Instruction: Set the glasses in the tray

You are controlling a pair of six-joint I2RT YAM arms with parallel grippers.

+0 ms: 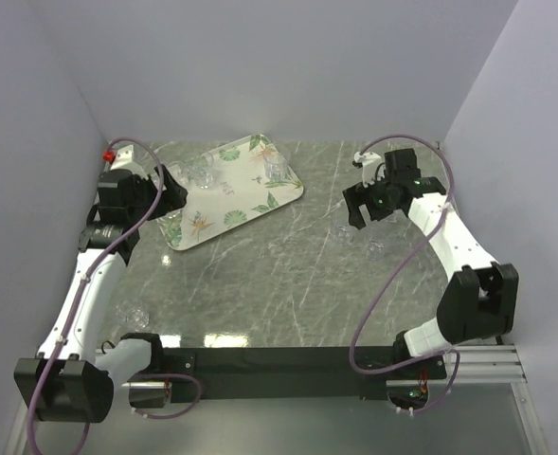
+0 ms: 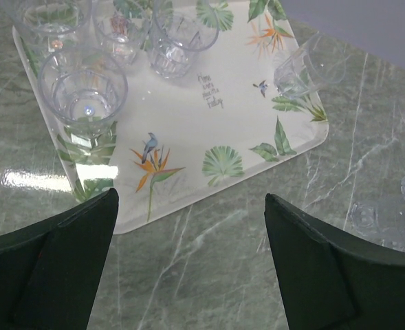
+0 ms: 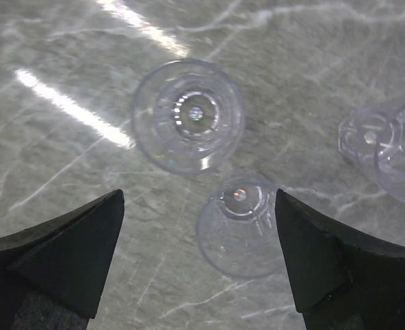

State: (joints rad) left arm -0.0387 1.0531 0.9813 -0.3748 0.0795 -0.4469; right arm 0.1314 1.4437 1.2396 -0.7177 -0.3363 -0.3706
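Note:
My right gripper lowers outward onto the upright glass's rim (image 1: 346, 229) (image 3: 235, 146) next, on the side facing the second glass. The glass stands below and outward of the gripper's fingers.
The tray (image 1: 243, 204), cream with green leaves, lies at the back left of the table. Several clear glasses stand on it; in the left wrist view the nearest glass (image 2: 83, 93) is upright at the tray's (image 2: 188, 130) left edge, and another glass (image 2: 311, 69) is at its right rim. My left gripper (image 2: 190, 201) hangs open and empty just off the tray's near edge. My right gripper (image 3: 199, 197) is open above two glasses on the table: one glass (image 3: 188, 115) ahead of the fingers and a second glass (image 3: 243, 223) between them, untouched. A third glass (image 3: 388, 148) lies to the right.
In the top view the left gripper (image 1: 171, 192) is at the tray's left corner and the right gripper (image 1: 369, 213) is over the table glasses (image 1: 343, 233). Another clear glass (image 1: 132, 315) sits by the left arm. White walls close in on three sides.

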